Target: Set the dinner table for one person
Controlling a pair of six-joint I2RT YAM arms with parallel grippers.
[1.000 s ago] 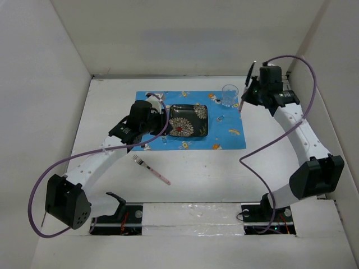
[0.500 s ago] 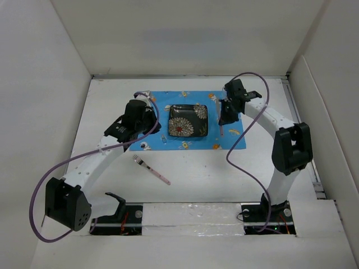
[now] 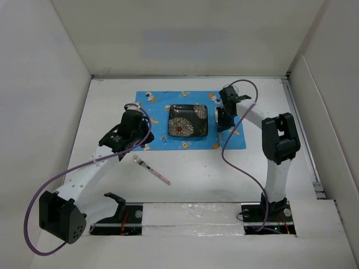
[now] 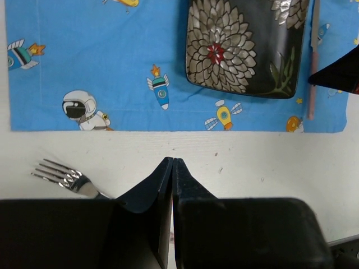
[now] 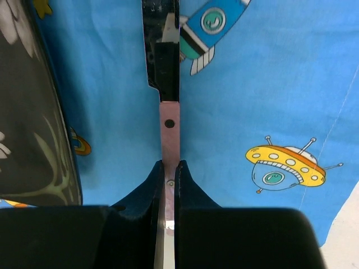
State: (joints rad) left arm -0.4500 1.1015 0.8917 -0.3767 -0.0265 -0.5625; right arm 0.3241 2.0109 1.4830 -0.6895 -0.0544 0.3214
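I will next move my right gripper slightly outward along the plate's side and let go of the knife (image 5: 169, 129), because the part of the placemat by the rocket (image 5: 189, 87) is outward of my fingers.
The white dinner table (image 3: 224, 174) carries a blue space-print placemat (image 3: 151, 106) with a dark floral square plate (image 3: 188, 120) on it. My right gripper (image 3: 223, 122) is low over the placemat, just right of the plate. In the right wrist view it (image 5: 169, 163) is shut on a knife (image 5: 169, 129) by its pink handle, with the plate (image 5: 28, 112) at the left. My left gripper (image 4: 172, 162) is shut and empty above bare table, just off the placemat's (image 4: 101, 56) near edge. A pink-handled fork (image 3: 151, 168) lies on the table near it, its tines (image 4: 61, 174) showing.
White panels wall the table on the left, back and right. The left wrist view shows the knife (image 4: 312, 67) beside the plate (image 4: 247, 45) and part of the right gripper (image 4: 339, 73). A purple cable (image 3: 235, 162) loops from the right arm over the table.
My right arm swung in from the far right with the knife and came down beside the plate. My left gripper drew back off the placemat toward the fork.
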